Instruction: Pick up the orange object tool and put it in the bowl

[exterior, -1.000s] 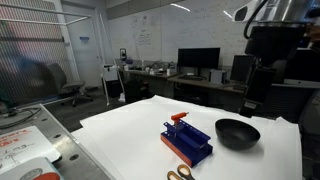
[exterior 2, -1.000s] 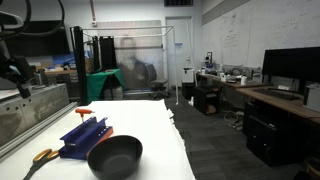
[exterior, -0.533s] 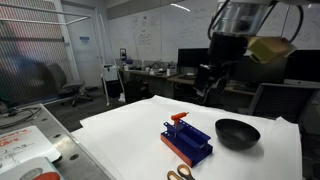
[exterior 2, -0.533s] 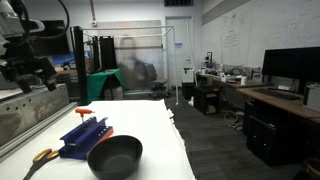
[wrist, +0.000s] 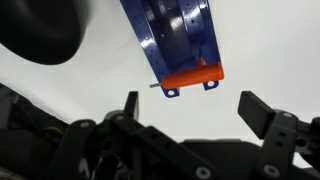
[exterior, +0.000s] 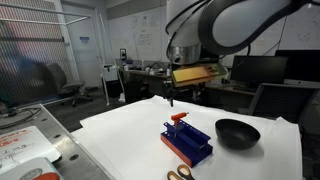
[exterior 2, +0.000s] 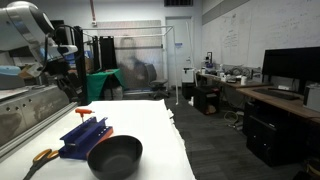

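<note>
I will next turn my gripper and lower it over the orange tool's handle point(exterior: 179, 116) point(wrist: 194, 76) at the end of the rack, because that handle points from one finger's side toward the other.
The orange tool point(exterior: 179, 117) lies at the far end of the blue rack point(exterior: 187, 140) on the white table; it also shows in an exterior view point(exterior 2: 84, 111). In the wrist view it is an orange-red piece point(wrist: 192, 78) at the rack's end point(wrist: 175, 35). The black bowl point(exterior: 237, 132) sits beside the rack, also seen in an exterior view point(exterior 2: 115, 157) and at the wrist view's top left point(wrist: 40, 30). My gripper point(wrist: 195, 110) is open and empty, hanging in the air above and behind the tool point(exterior: 171, 97) point(exterior 2: 68, 88).
Orange-handled scissors point(exterior: 180, 175) point(exterior 2: 42, 157) lie at the near end of the rack. A metal bench with clutter point(exterior: 25, 140) stands beside the table. Desks with monitors point(exterior: 200, 62) line the back wall.
The arm has swung across from beyond the bowl side to above the rack's orange end, and the gripper has come lower. Nothing on the table has moved.
</note>
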{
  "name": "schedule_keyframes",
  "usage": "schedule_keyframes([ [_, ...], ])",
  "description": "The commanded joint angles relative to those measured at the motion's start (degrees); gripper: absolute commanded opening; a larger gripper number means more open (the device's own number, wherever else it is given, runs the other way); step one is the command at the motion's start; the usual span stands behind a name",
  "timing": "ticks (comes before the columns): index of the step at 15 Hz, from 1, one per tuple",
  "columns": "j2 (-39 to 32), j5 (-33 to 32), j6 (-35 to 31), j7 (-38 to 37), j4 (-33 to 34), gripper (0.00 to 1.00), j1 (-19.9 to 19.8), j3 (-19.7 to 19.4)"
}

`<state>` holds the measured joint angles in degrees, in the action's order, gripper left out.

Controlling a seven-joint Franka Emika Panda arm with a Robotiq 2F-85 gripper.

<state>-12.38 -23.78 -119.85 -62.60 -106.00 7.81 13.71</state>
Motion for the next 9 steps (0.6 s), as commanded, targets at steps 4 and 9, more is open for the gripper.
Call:
schedule_keyframes([
  [4,-9.6,6.38,6.42,-9.11,10.24,1.0,5.02,-6.44],
  [9,-12.41,9.4,4.28,-11.03,11.42,0.92,5.91,-8.43],
])
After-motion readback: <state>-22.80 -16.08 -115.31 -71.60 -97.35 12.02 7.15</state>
